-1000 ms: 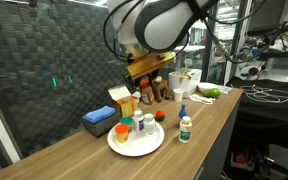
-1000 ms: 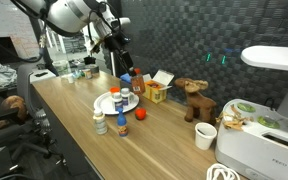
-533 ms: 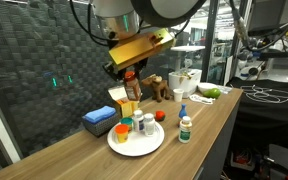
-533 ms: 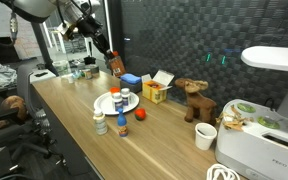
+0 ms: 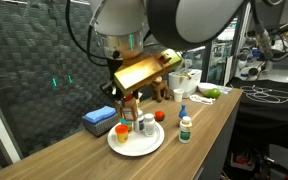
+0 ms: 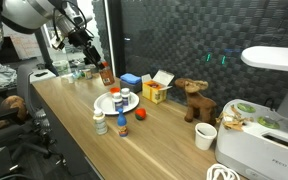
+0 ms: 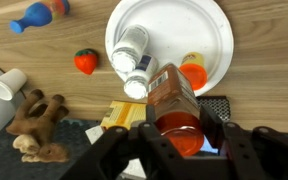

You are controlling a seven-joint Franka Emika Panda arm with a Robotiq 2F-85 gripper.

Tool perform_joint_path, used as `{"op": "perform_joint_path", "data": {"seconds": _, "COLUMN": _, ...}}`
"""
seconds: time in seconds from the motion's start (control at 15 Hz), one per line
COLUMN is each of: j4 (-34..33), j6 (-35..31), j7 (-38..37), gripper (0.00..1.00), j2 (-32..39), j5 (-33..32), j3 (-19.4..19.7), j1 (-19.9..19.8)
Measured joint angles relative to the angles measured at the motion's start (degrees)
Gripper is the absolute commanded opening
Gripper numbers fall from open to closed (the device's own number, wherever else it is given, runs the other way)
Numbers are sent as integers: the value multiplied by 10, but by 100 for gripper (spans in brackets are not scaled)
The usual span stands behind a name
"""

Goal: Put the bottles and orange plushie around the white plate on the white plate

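My gripper needs to lower the brownish-orange bottle next into the free gap below and let go of it there. The gap is the bare part of the plate between the white bottles and the small orange item.
My gripper is shut on the brownish-orange bottle and holds it in the air over the back edge of the white plate. Both exterior views show the gripper above that plate. Two white bottles and a small orange item lie on the plate. The orange plushie sits on the wood beside the plate. A green-labelled bottle stands off the plate, with a blue-capped bottle near it.
A yellow box and a dark box stand behind the plate. A brown plush toy, a white cup and a white bowl stand further along the table. The table's front edge runs close to the bottles.
The arm has swung across from beside the yellow box to above the plate, carrying the brownish-orange bottle. Nothing on the table has moved.
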State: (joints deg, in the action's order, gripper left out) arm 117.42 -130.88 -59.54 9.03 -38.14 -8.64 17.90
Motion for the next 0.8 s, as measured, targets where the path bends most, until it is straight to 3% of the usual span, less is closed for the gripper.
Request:
{"op": "perform_joint_path", "data": {"seconds": 0.4, "j4": 66, "j6": -121, "j7": 76, "gripper": 23, "j2": 21, "j5": 79, "j3": 3, "j1": -37}}
{"op": "perform_joint_path", "data": {"seconds": 0.8, "j4": 77, "j6": -140, "j7": 121, "gripper": 23, "j2": 33, "j5": 120, "j3": 20, "j1": -44}}
